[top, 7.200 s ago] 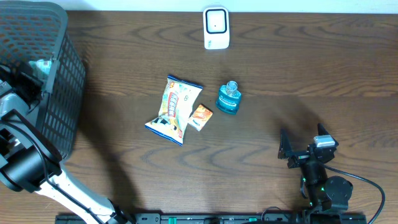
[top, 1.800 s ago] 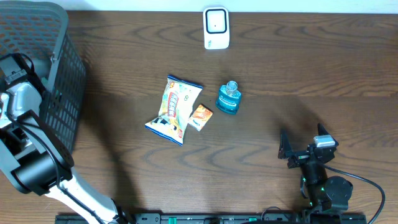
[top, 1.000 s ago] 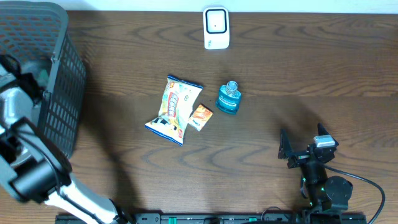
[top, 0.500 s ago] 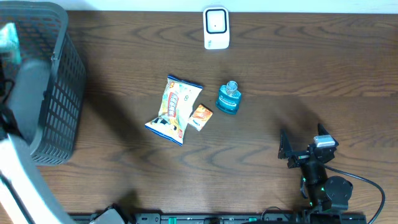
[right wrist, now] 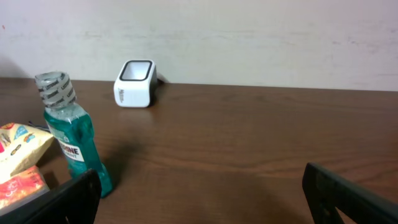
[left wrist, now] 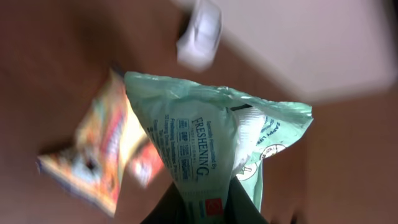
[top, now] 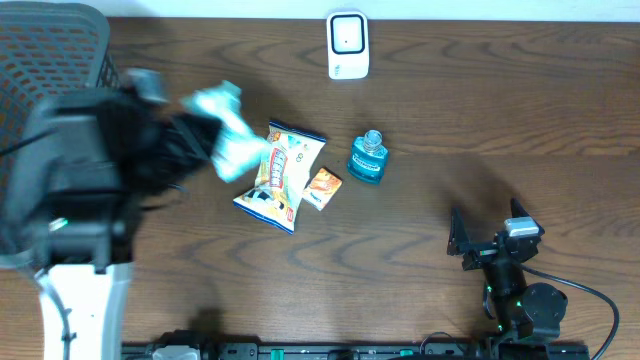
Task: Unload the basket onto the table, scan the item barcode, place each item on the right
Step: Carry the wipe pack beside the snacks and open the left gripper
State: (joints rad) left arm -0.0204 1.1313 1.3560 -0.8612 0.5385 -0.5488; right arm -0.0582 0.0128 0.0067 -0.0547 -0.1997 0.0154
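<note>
My left gripper is going to swing right in the overhead view next, then go down and let go on the bare tabletop by the orange packet.
My left gripper [top: 203, 140] is shut on a pale green packet [top: 226, 128], held in the air just left of the snack bag. The whole arm is blurred. In the left wrist view the green packet [left wrist: 211, 143] fills the middle, pinched at its lower end between my left gripper [left wrist: 208, 210] jaws; I make out print but no barcode. The white scanner [top: 347, 45] stands at the far edge of the table; it is a blur in the left wrist view [left wrist: 200, 34]. My right gripper [top: 489, 236] rests open near the front right, far from the scanner [right wrist: 134, 74].
A yellow snack bag [top: 281, 172], a small orange packet [top: 323, 187] and a teal mouthwash bottle [top: 367, 158] sit mid-table. The bottle [right wrist: 70, 134] is also at the left of the right wrist view. A dark mesh basket [top: 50, 45] stands at the far left.
My left arm has swung fast out of the basket and to the right, carrying the green packet over the table beside the snack bag. The right arm has not moved.
</note>
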